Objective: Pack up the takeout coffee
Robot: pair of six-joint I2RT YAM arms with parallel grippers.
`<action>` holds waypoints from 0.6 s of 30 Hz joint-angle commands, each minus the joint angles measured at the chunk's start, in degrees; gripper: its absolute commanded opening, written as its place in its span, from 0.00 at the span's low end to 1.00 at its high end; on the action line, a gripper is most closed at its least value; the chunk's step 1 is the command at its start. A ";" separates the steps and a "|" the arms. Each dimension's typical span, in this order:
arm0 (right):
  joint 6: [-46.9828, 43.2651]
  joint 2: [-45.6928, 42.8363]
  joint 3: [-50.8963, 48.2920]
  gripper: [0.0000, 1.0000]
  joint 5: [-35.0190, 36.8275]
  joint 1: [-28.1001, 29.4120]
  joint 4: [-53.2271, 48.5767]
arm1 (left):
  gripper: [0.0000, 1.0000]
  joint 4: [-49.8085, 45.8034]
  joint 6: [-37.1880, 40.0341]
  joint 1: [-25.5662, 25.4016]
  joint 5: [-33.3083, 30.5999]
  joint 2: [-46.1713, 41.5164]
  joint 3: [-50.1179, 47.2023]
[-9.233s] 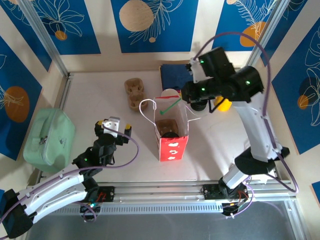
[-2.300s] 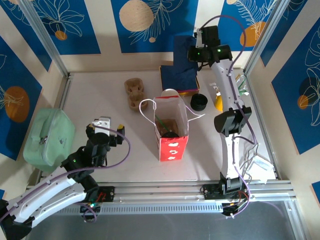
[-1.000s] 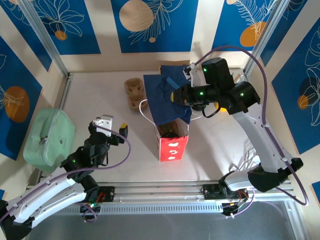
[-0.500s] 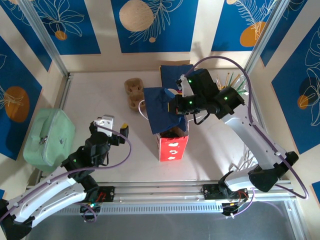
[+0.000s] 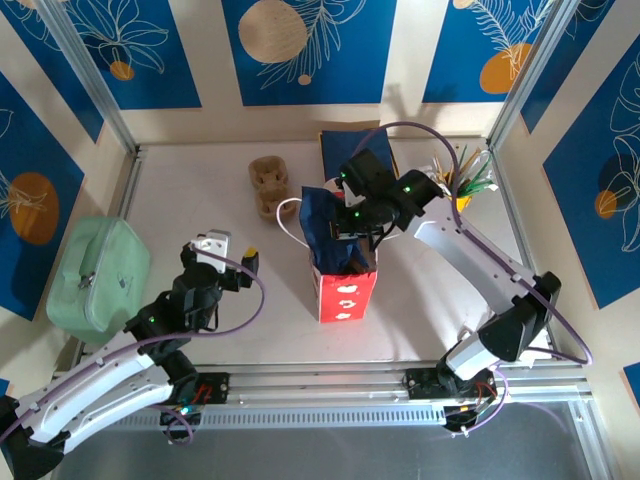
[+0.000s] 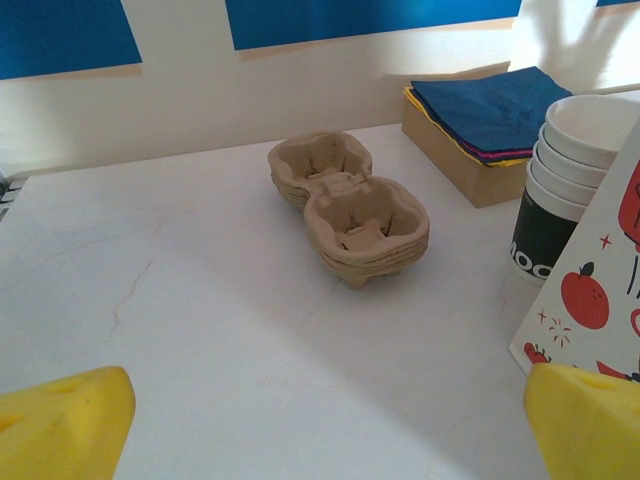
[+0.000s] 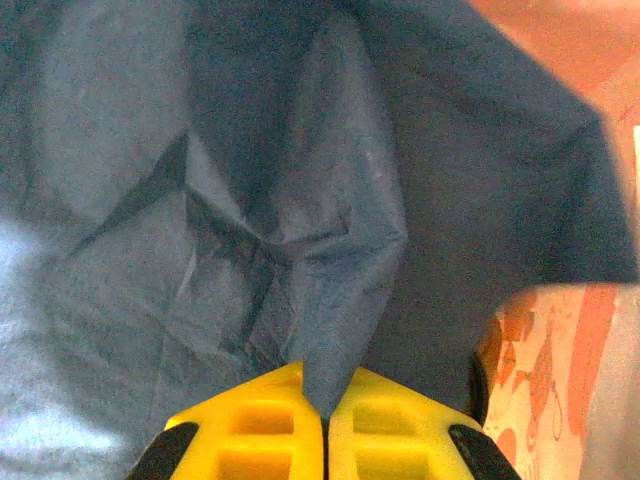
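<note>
My right gripper should next move down into the red bag's opening and let go of the blue napkin, because part of the napkin is still above the bag's rim.
A red paper bag stands upright in the middle of the table. My right gripper hangs over its open mouth, shut on a dark blue napkin that drapes down into the bag. In the right wrist view the yellow fingertips pinch a fold of that napkin, and the bag's printed inner wall shows at the right. The takeout coffee is hidden below the napkin. Left of the bag, my left gripper hovers well above bare table, open and holding nothing; its fingers stand wide apart.
A stack of lidless white cups stands beside the bag. Cardboard cup carriers and a pile of napkins lie behind it. A green case sits at the left edge, and stirrers at the right.
My right gripper has carried the blue napkin left and down from above the bag into its mouth, and the napkin has folded narrower. The left arm has barely moved.
</note>
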 commanded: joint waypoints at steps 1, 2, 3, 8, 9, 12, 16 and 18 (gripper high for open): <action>-0.46 1.10 2.47 0.02 3.79 1.19 -3.82 | 0.99 1.08 -1.42 0.55 0.56 -0.17 -0.11; -0.45 1.50 2.56 0.02 4.24 1.46 -4.10 | 1.00 0.98 -1.55 0.52 0.69 -0.14 -0.25; -0.47 1.91 2.64 0.02 4.69 1.71 -4.38 | 0.99 1.01 -1.60 0.55 0.67 -0.15 -0.24; -0.43 3.76 2.82 0.02 6.46 2.76 -5.88 | 0.99 1.05 -1.56 0.49 0.47 -0.17 -0.29; -0.34 4.05 2.74 0.02 6.71 2.88 -6.14 | 0.99 1.12 -1.60 0.50 0.51 -0.10 -0.35; -0.17 4.65 2.48 0.02 7.45 3.15 -6.59 | 0.99 1.26 -1.63 0.54 0.65 0.07 -0.60; -0.01 5.29 1.52 0.03 7.48 3.23 -6.09 | 0.99 1.48 -2.14 0.52 0.96 0.52 -0.78; 0.14 5.72 1.11 0.03 7.82 3.39 -5.92 | 0.99 1.38 -2.34 0.55 0.82 0.78 -0.83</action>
